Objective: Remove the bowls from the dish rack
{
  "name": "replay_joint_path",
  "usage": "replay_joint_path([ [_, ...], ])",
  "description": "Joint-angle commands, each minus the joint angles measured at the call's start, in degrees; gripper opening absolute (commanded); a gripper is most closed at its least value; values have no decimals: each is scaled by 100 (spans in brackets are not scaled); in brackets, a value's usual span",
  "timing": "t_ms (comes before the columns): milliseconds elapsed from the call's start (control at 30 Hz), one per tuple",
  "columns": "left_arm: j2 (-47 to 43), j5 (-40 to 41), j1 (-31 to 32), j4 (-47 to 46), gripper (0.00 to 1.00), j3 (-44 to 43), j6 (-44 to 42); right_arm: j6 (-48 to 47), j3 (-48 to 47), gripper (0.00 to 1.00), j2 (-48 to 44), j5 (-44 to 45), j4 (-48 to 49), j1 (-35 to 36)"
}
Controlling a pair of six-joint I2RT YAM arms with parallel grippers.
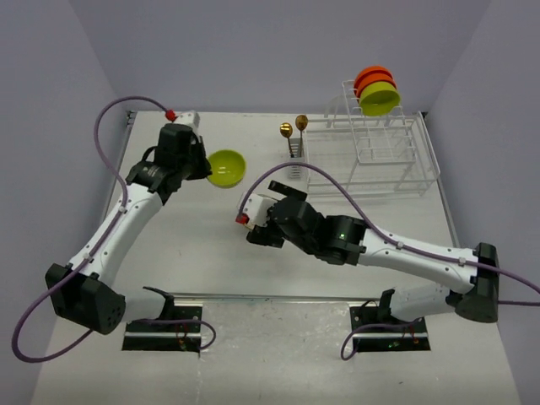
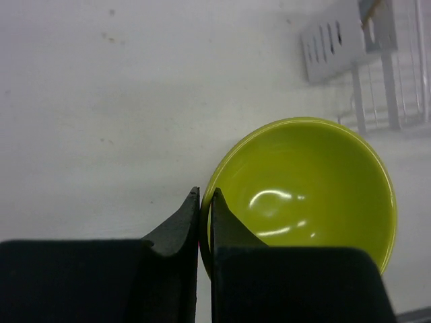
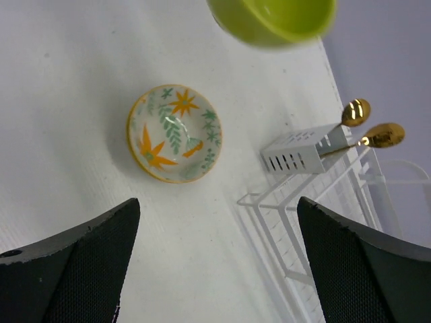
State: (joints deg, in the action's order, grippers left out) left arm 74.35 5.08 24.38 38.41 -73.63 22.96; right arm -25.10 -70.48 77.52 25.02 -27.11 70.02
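Note:
I should next move my left gripper to the left in the top view and lower the lime-green bowl onto the table [image 2: 149, 149], because the table there is clear of the caddy.
My left gripper [image 1: 201, 165] is shut on the rim of a lime-green bowl [image 1: 227, 168]. The left wrist view shows the fingers pinching the rim of this bowl [image 2: 303, 192], one inside and one outside. The bowl seems lifted off the table. The cream floral bowl [image 3: 175, 132] sits upright on the table, ahead of my open, empty right gripper [image 3: 219, 208]. In the top view the right gripper [image 1: 253, 226] hides it. Two orange bowls [image 1: 371, 78] and another lime-green bowl [image 1: 380, 99] stand on edge in the upper tier of the white dish rack [image 1: 396, 156].
The cutlery caddy [image 3: 296, 153] at the rack's left side holds two gold spoons [image 1: 294, 127]. The rack's lower wire frame [image 3: 323, 222] lies just right of my right gripper. A small white block with a red part [image 1: 181, 115] sits at the back left.

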Motion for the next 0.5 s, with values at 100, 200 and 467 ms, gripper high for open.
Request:
replay_joint_path([
  [100,604,377,-1567,-1914,0,560,1743,2073,771,99,-1631,532,1691,-636],
  [200,1159,793,-1656,-2267,0,429,2089,3052,1141,99,-2415,215,1701,-1085],
  [467,2277,1301,-1709,-3400,0,717,2292,4250,1967,99,-4121,-49,1324,-1500],
])
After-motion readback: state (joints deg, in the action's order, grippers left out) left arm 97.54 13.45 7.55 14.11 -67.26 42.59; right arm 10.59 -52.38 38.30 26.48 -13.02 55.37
